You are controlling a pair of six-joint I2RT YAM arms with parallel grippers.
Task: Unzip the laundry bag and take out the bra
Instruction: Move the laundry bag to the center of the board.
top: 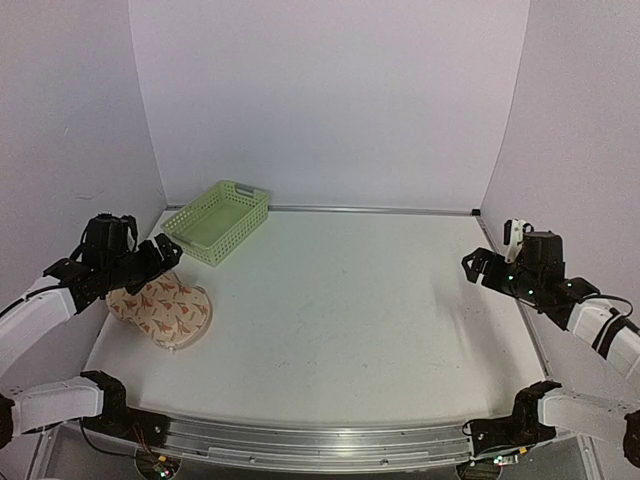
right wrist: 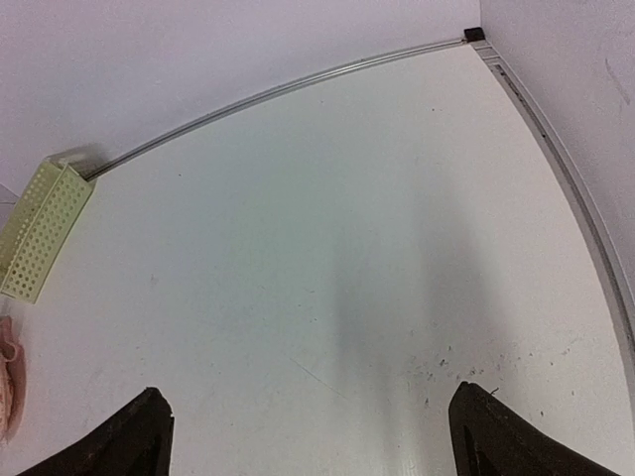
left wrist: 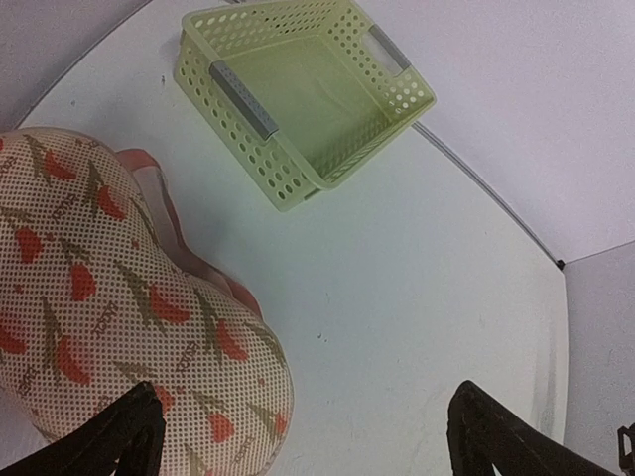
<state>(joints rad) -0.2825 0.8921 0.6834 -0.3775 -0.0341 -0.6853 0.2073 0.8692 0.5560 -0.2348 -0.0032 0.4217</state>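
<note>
I need to move my left gripper back and down next, onto the laundry bag's near edge [top: 147,333] [left wrist: 40,418], where the bare table leaves room for its fingers.
The laundry bag [top: 162,310] lies flat at the table's left side, beige-pink mesh with orange-red and green motifs. In the left wrist view the laundry bag [left wrist: 99,297] fills the lower left, with a pink trim along its upper edge; the bag looks shut. The bra is hidden. My left gripper [top: 168,256] hovers open just above the bag's far end, and from its own camera the gripper [left wrist: 308,441] has its left finger over the bag and its right finger over bare table. My right gripper [top: 478,268] hangs open above the table's right side, holding nothing [right wrist: 313,441].
A light green lattice basket [top: 218,222] stands at the back left, just beyond the bag; the basket [left wrist: 298,99] holds nothing. White walls close the table on three sides. A metal rail [top: 370,209] runs along the back edge.
</note>
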